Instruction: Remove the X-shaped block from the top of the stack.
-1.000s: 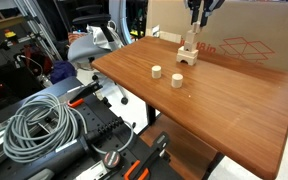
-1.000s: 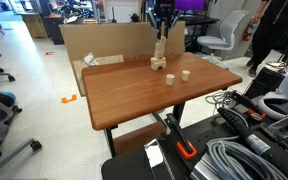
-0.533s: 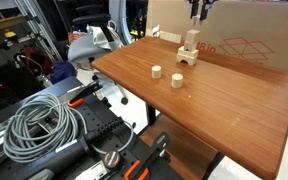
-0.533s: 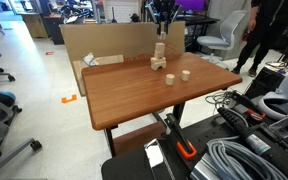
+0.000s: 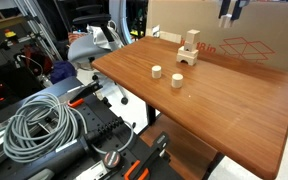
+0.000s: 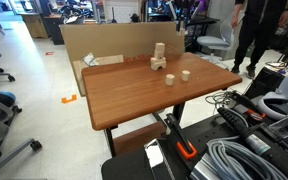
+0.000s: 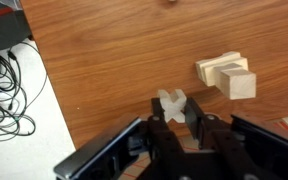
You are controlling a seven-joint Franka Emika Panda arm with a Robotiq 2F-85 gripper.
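The X-shaped block is hanging clear of the stack over the bare table, so my gripper should next move gently farther from the stack and go down onto that open wood (image 5: 231, 79) (image 7: 134, 80).
In the wrist view my gripper (image 7: 173, 112) is shut on the X-shaped block (image 7: 172, 99), a small pale wooden cross held between the two fingers, well above the table. The stack (image 7: 227, 76) of pale wood blocks stands below and to the right of it, apart from the block. In both exterior views the stack (image 5: 189, 47) (image 6: 159, 57) stands near the table's far edge, an arch block at its base. My gripper (image 5: 229, 12) (image 6: 184, 8) is high above the table, off to one side of the stack, partly cut off by the top edge.
Two short wooden cylinders (image 5: 156, 71) (image 5: 178, 81) stand on the brown table (image 5: 234, 100) in front of the stack. A large cardboard box (image 5: 254, 35) stands behind the table. Cables and equipment lie on the floor (image 5: 39, 130). A person stands nearby (image 6: 252, 40).
My gripper has risen from the top of the stack and moved sideways away from it, taking the X-shaped block along. The stack is one block shorter.
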